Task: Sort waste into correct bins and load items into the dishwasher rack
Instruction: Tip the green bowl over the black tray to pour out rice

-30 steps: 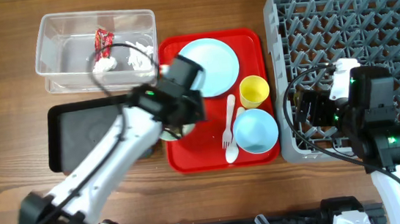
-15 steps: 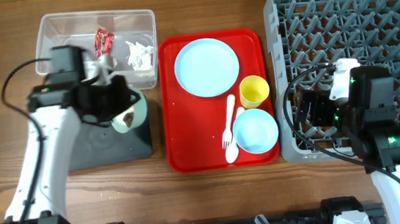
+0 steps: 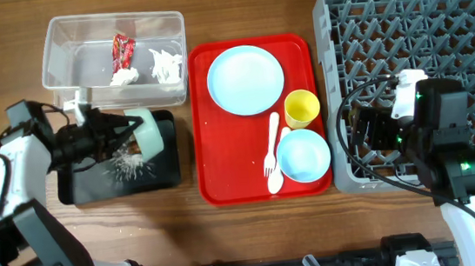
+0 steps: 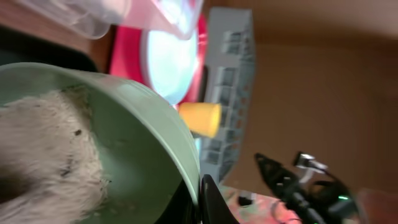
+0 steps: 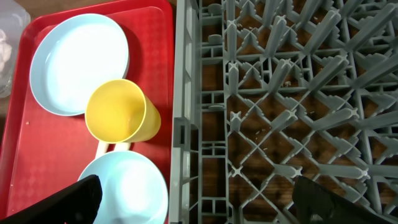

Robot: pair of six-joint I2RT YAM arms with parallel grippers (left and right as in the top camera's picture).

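Once I empty the bowl, my left gripper carries it next and lowers it onto the red tray's bare patch [image 3: 227, 140], to the gripper's right in the overhead view.
My left gripper [image 3: 133, 133] is shut on the rim of the pale green bowl [image 3: 151, 134], which lies tipped on its side over the black tray [image 3: 161, 172]. White crumbs [image 3: 124, 166] lie spilled on that tray. In the left wrist view the bowl [image 4: 134, 134] fills the lower left of the frame with pale food [image 4: 43, 149] inside, and my left gripper [image 4: 200, 190] pinches its rim. The clear tub [image 3: 79, 30] holds a red wrapper [image 3: 122, 48] and tissue [image 3: 163, 64]. My right gripper [image 5: 199, 205] hangs open over the left edge of the grey rack [image 5: 292, 93], holding nothing.
The red tray [image 3: 216, 183] carries a light blue plate [image 3: 245, 80], a yellow cup [image 3: 301, 108], a light blue bowl [image 3: 303, 155], a white fork [image 3: 270, 143] and a spoon [image 3: 275, 182]. The rack [image 3: 437, 26] fills the right side.
My left arm carried the green bowl from the red tray's left edge over to the black tray and tipped it; crumbs now lie on the tray. The right arm has not moved.
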